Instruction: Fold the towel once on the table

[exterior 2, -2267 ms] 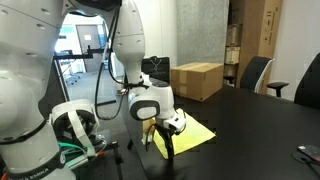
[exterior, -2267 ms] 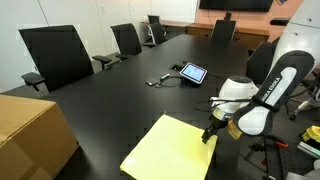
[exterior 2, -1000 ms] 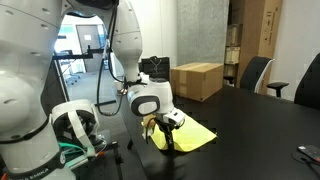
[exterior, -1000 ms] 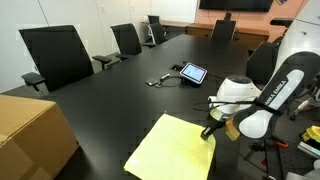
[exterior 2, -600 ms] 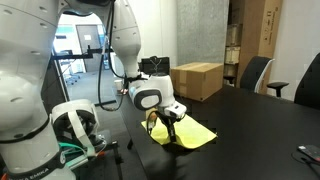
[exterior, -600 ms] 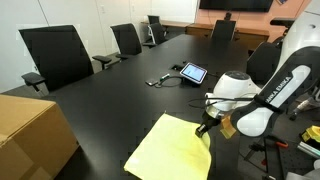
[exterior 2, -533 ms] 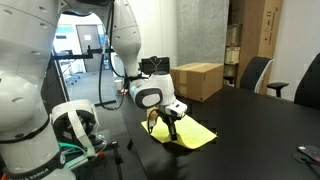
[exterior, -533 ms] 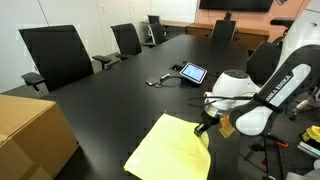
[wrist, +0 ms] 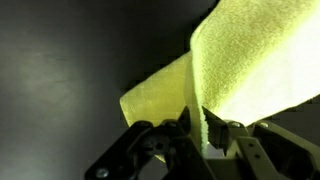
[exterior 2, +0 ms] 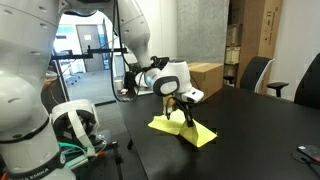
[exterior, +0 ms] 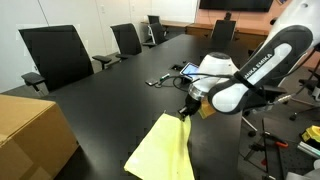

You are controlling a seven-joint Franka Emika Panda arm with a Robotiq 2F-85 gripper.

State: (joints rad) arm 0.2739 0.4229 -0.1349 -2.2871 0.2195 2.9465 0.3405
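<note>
My gripper is above the middle of the towel with the lifted edge. Next, it will carry that edge outward toward the towel's far side (exterior: 145, 145) and open there.
The pale yellow towel (exterior: 163, 152) lies on the glossy black table (exterior: 110, 100), with one edge lifted off the top. My gripper (exterior: 187, 111) is shut on that lifted edge and holds it above the cloth. In an exterior view the gripper (exterior 2: 183, 112) stands over the towel (exterior 2: 186, 131), which drapes down from it onto the table (exterior 2: 250, 140). The wrist view shows the towel (wrist: 245, 65) hanging in a fold, its edge pinched between my gripper (wrist: 196, 125) fingers.
A tan cardboard box (exterior: 30, 135) sits at the table's near end and shows behind the arm (exterior 2: 205, 80). A tablet (exterior: 192, 72) with a cable lies further along. Black chairs (exterior: 57, 57) ring the table.
My gripper has lifted the towel's edge and drawn the cloth up into a tent below it. The towel's footprint on the table looks narrower than before.
</note>
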